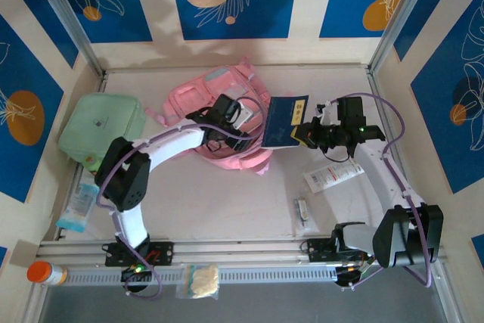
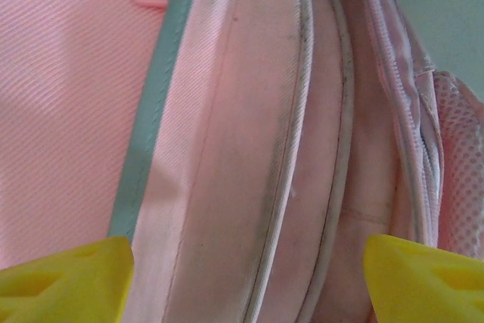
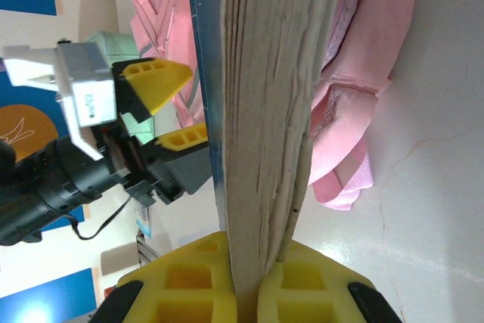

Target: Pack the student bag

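My left gripper moves toward the blue-covered book (image 1: 286,122) next and closes on the bag's grey-white piped edge.
The student bag (image 1: 212,104), a pink backpack with grey-silver trim, lies at the back middle of the table. My left gripper (image 1: 236,120) hovers over its right side, open. In the left wrist view the yellow fingertips (image 2: 68,277) stand wide apart, with the bag's pink fabric and piping (image 2: 249,149) close beneath them. My right gripper (image 1: 308,132) is shut on a blue-covered book (image 1: 286,122), held flat, cover up, just right of the bag. In the right wrist view the book's page edge (image 3: 272,111) rises from between the yellow fingers (image 3: 189,277), with the left gripper (image 3: 168,107) open beside the bag (image 3: 370,51).
A mint-green soft case (image 1: 102,128) lies at the left. A white packet (image 1: 333,178) and a small stick-like item (image 1: 301,209) lie at the right front. A pale-blue plastic packet (image 1: 79,206) lies at the left edge, with an orange-capped item (image 1: 45,272) and a bagged snack (image 1: 198,281) by the front rail.
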{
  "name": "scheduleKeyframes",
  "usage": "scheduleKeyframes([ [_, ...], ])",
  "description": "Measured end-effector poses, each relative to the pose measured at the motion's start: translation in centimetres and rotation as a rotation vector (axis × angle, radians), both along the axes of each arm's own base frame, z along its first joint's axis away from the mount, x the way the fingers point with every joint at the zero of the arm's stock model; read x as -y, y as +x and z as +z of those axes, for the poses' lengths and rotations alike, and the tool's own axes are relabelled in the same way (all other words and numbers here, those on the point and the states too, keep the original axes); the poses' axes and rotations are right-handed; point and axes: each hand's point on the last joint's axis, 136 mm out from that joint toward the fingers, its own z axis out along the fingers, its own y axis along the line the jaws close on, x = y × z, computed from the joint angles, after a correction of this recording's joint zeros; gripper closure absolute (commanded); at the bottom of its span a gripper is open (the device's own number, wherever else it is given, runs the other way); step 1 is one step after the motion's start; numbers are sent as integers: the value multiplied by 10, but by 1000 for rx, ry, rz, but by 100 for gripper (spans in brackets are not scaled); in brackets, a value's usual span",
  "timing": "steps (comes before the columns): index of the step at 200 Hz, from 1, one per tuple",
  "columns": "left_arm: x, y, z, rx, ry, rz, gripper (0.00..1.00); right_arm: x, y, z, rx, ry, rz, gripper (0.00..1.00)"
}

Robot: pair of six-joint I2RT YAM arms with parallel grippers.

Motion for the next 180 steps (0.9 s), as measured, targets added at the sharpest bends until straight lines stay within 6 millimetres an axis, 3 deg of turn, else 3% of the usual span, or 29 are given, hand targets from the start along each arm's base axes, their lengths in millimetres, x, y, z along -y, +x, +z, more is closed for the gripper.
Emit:
scheduleKeyframes([
  [37, 16, 13, -13, 27, 52, -32, 28, 2, 4, -5, -19, 11, -4, 100],
  [74, 18, 34, -26, 51, 105, 15, 42, 4, 5, -5, -15, 15, -10, 100],
  [130, 19, 35, -29, 57, 120, 25, 88, 5, 5, -5, -13, 20, -11, 100],
  [148, 19, 36, -25, 67, 119, 22, 100, 5, 4, -5, -16, 20, -7, 100],
  [180, 12, 32, 6, 101, 83, 51, 100, 8, -3, -10, -48, -4, -17, 100],
])
